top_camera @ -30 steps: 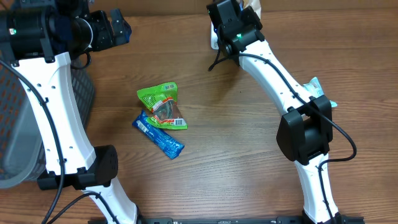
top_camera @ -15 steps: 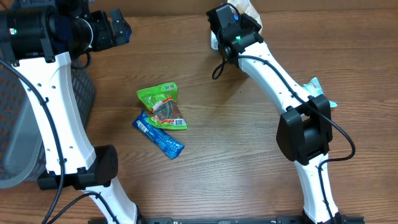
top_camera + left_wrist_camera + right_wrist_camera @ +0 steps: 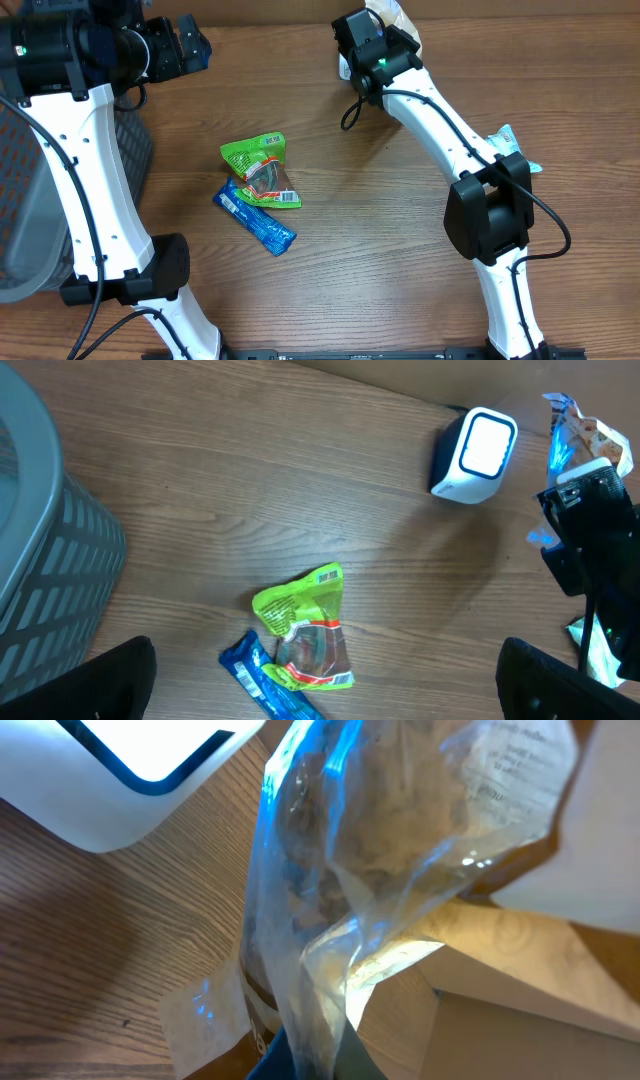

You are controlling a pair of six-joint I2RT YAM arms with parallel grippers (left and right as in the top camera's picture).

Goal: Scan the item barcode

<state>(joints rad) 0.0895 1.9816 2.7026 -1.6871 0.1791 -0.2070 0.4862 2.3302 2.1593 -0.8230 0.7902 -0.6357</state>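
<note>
My right gripper is to swing back and to the right in the overhead view next and release the bag [image 3: 395, 14], because bare tabletop lies beside the teal and white packet.
A clear crinkled plastic bag [image 3: 400, 840] with pale contents hangs in my right gripper [image 3: 318, 1065], which is shut on the bag's lower edge. The bag is lit blue beside the white barcode scanner [image 3: 130, 770], whose window glows. In the overhead view the right gripper [image 3: 378, 45] is at the table's far edge with the bag [image 3: 395, 14] above it and the scanner [image 3: 345, 68] mostly hidden behind it. The left wrist view shows the scanner [image 3: 476, 444] and the bag [image 3: 582, 432] to its right. My left gripper [image 3: 185, 45] stands open and empty at the far left.
A green snack packet [image 3: 262, 168] and a blue bar [image 3: 256, 217] lie mid-table. A grey basket [image 3: 30, 200] stands at the left edge. A teal and white packet [image 3: 512, 140] lies by the right arm. A plain brown panel stands behind the bag.
My right gripper has shifted slightly left with the bag, and more of the bag shows at the top edge. The left arm has not moved.
</note>
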